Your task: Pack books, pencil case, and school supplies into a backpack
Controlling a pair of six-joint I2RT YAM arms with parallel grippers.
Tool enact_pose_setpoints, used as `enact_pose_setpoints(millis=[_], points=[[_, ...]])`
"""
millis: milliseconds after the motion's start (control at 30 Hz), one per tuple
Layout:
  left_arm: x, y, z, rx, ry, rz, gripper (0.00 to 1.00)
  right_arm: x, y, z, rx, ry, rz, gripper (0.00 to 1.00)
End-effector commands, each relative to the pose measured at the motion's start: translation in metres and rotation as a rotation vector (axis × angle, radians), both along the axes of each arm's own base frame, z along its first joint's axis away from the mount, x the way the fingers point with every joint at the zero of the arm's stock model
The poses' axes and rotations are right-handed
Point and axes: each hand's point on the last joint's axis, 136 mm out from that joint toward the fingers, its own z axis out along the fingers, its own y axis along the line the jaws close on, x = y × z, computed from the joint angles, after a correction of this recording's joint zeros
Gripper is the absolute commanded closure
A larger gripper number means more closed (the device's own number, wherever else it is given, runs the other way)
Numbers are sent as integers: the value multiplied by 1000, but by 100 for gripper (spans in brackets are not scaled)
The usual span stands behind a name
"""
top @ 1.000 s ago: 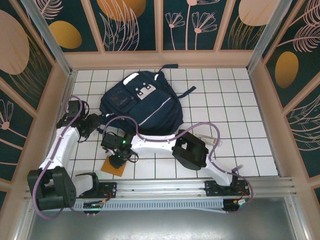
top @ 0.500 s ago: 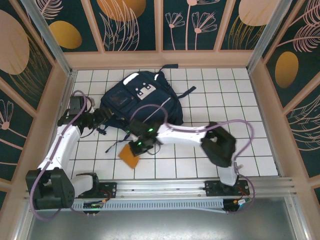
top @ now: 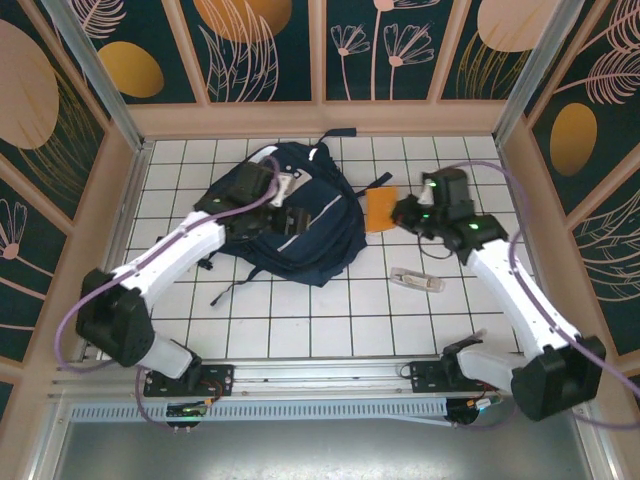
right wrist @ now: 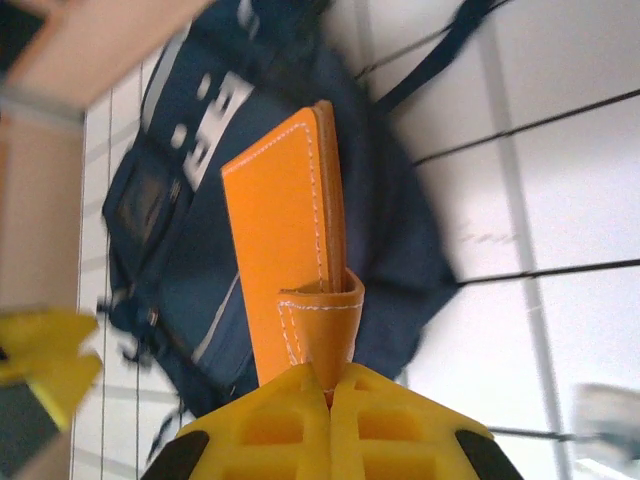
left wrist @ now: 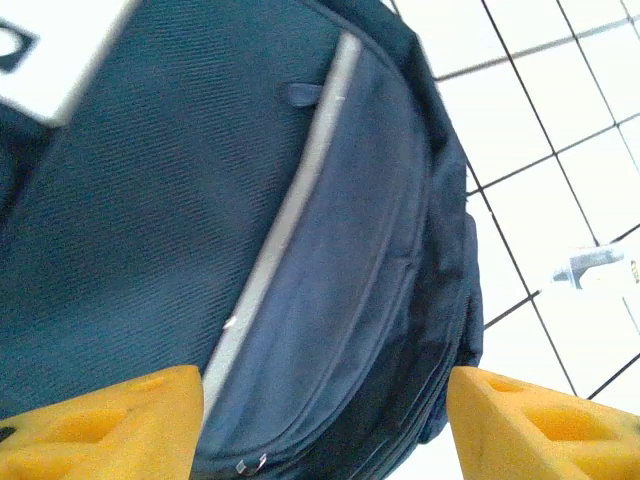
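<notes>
The backpack (top: 310, 235) is beside and below my right gripper, so next I will swing the gripper across to it, lower the orange pad inside and let go of the pad's loop.
The dark navy backpack (top: 310, 235) lies flat on the tiled table, its white stripe (left wrist: 290, 200) running under my left gripper (top: 290, 218). That gripper (left wrist: 325, 425) hovers over the fabric, open, its yellow fingertips (left wrist: 110, 425) wide apart. My right gripper (top: 405, 213) is raised beside the backpack's right edge, shut on an orange stitched pad (top: 381, 210). In the right wrist view the jaws (right wrist: 330, 385) pinch the pad's (right wrist: 285, 230) folded loop, with the backpack (right wrist: 190, 270) behind. A pale slim piece (top: 415, 281) lies on the tiles. The clear pencil case is in view on the tiles.
Black straps (top: 235, 290) trail from the backpack's front-left corner onto the tiles. Patterned walls (top: 320, 50) close in the table on three sides. The pale slim piece (left wrist: 590, 268) lies to the right of the backpack. The arms' base rail (top: 320, 375) runs along the near edge.
My right arm has swung from the front left to the back right, carrying the orange pad up off the tiles. My left arm has moved over the backpack.
</notes>
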Motion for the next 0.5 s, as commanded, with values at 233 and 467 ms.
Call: enact_pose_setpoints(millis=[233,467], points=[[28,-37,-73,303,-15,-76,30,-7,-50,-12,69,14,-109,100],[46,-32,-118,446,17,-70,47,-11,-42,-24,111,42,-84,100]])
